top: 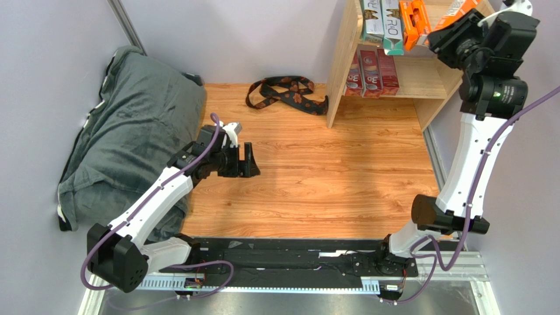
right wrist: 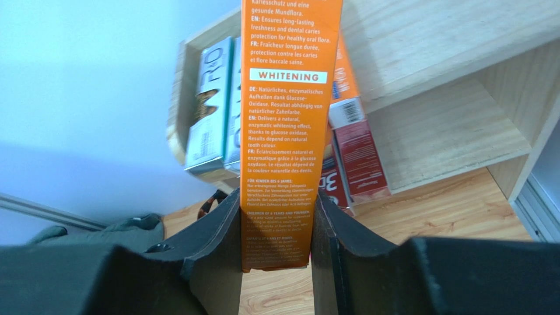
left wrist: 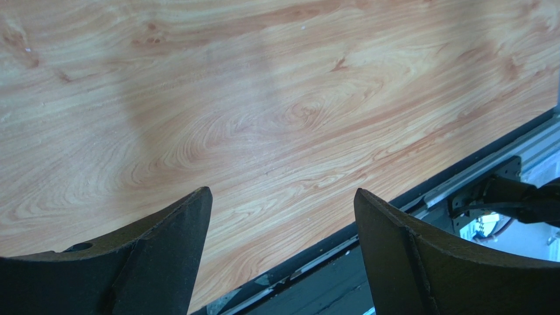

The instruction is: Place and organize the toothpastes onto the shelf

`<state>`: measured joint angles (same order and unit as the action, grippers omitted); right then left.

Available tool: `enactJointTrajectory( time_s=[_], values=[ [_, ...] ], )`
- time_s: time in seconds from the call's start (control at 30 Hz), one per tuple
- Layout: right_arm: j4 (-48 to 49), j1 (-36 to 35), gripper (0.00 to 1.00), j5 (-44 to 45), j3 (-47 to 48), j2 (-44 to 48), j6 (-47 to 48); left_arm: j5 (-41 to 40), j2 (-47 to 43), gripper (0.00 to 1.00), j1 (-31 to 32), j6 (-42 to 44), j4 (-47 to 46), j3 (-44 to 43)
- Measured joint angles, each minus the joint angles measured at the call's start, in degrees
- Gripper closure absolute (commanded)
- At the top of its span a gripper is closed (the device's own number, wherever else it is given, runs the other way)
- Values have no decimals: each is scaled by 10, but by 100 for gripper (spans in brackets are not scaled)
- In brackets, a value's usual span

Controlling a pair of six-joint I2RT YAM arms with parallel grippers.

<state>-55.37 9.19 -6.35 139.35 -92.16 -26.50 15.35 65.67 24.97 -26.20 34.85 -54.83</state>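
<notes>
I should move my right gripper outward next, over the bare board on the shelf's top level, to bring the held box beside the orange boxes.
The light wood shelf (top: 420, 79) stands at the far right. Three dark red "3D" boxes (top: 372, 72) lie on its lower tier. On its top tier lie a silver-white box (top: 373, 20), a teal box (top: 393, 26) and orange boxes (top: 413, 23). My right gripper (top: 450, 29) is raised beside the top tier. It is shut on another orange box (right wrist: 286, 131), marked "WHITENING", which stands upright between the fingers (right wrist: 217, 256). The red boxes (right wrist: 358, 154) and the shelf (right wrist: 447, 131) show behind it. My left gripper (top: 250, 161) is open and empty over the wooden table (left wrist: 263, 98).
A black-and-brown patterned strap (top: 286, 92) lies on the table left of the shelf. A dark grey cushion (top: 131, 131) fills the left side. A black rail (top: 296, 252) runs along the near edge. Grey walls close in on the left, the back and the right.
</notes>
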Motion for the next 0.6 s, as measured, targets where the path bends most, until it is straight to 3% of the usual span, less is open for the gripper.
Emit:
enactJointTrajectory(
  time_s=[0.2, 0.6],
  values=[
    [-1, 85, 75, -84, 15, -48, -20, 0, 14, 11, 0, 10, 0, 24],
    [16, 140, 73, -146, 78, -135, -29, 24, 28, 9, 0, 11, -16, 32]
  ],
)
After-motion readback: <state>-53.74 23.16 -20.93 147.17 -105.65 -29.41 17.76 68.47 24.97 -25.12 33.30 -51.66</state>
